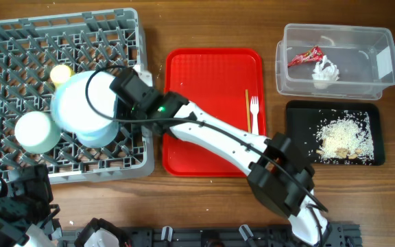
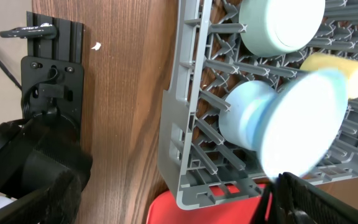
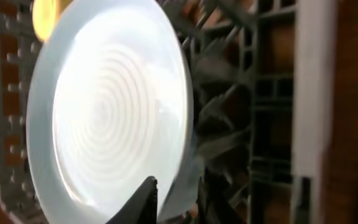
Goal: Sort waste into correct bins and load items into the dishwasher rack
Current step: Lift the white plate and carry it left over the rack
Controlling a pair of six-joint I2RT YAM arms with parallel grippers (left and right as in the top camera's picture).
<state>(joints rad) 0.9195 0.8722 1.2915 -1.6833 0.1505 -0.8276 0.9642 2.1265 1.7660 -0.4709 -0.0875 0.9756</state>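
Note:
The left gripper should move outward past the rack's front edge onto the plate's rim by the pale green bowl, because that rim of the plate is outward of the gripper.
The grey dishwasher rack fills the left of the table. A large white plate stands on edge among its pegs, with a small white bowl behind it. A pale green bowl and a yellow cup also sit in the rack. My right gripper straddles the plate's rim with its fingers slightly apart. My left gripper hangs wide open and empty off the rack's front corner. The white fork lies on the red tray.
A clear tub at the back right holds a red wrapper and a white napkin. In front of it a black tray holds rice scraps. My right arm crosses the red tray.

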